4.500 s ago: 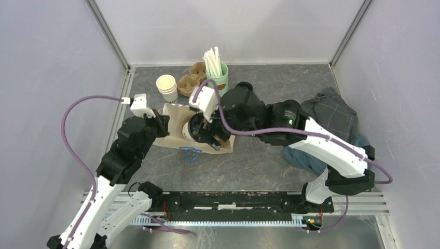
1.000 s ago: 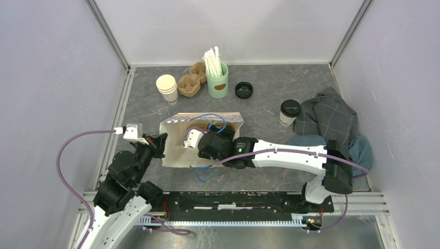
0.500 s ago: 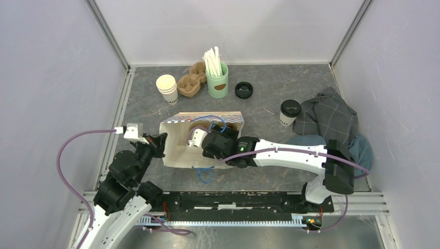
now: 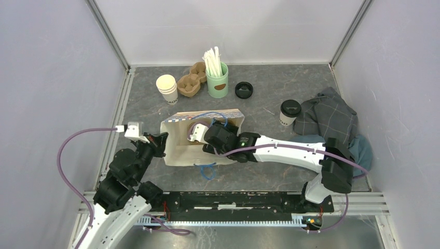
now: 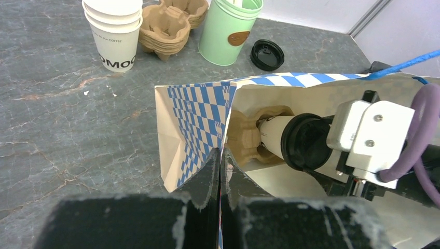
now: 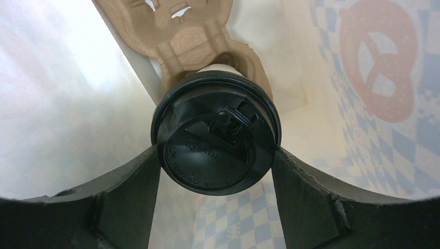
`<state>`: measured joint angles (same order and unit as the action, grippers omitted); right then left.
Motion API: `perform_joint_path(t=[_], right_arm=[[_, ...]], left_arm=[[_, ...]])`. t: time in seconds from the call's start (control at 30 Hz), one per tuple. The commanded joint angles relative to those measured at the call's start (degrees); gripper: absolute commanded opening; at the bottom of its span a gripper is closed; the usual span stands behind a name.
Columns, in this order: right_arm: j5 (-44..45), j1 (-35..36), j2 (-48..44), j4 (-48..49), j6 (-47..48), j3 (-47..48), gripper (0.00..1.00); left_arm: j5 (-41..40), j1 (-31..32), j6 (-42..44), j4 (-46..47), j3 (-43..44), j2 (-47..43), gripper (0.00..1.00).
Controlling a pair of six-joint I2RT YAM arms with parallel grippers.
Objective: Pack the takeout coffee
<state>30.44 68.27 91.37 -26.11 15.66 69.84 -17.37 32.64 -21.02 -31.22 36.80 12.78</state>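
Observation:
The coffee's base sits in the carrier, so my right gripper will next shift left in the top view, then open off the lid's rim.
The takeout coffee [image 6: 215,137], a white cup under a black lid, sits inside the open checkered paper bag [image 4: 179,153], its base in a brown cardboard carrier [image 6: 197,36]. My right gripper [image 6: 215,151] reaches into the bag from the right and is shut on the coffee, with both fingers against the lid's rim. The left wrist view shows the coffee [image 5: 283,137] lying toward the carrier [image 5: 249,135]. My left gripper [image 5: 220,155] is shut on the bag's left edge [image 5: 194,111] and holds it up. In the top view the left gripper [image 4: 160,142] is at the bag's left side.
A second lidded cup [image 4: 289,112] stands to the right beside a crumpled cloth [image 4: 332,122]. Along the back are stacked white cups [image 4: 167,88], stacked brown carriers [image 4: 190,83], a green holder of white sticks [image 4: 217,78] and a loose black lid [image 4: 244,90].
The right gripper, still holding the coffee, has moved far down into the bag, and the bag has shifted a little with it. The left gripper keeps its pinch.

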Motion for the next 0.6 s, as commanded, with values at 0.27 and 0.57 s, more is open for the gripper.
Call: perform_joint_path(t=[0.27, 0.57], right_arm=[[-7.25, -1.48, 7.02, -8.71, 0.41, 10.42, 0.68], [-20.81, -1.47, 9.59, -18.67, -5.91, 14.84, 0.70]], left_arm=[[0.35, 0.15, -6.59, -10.61, 16.19, 13.13, 0.02], [1.46, 0.14, -14.25, -20.28, 25.72, 20.66, 0.02]])
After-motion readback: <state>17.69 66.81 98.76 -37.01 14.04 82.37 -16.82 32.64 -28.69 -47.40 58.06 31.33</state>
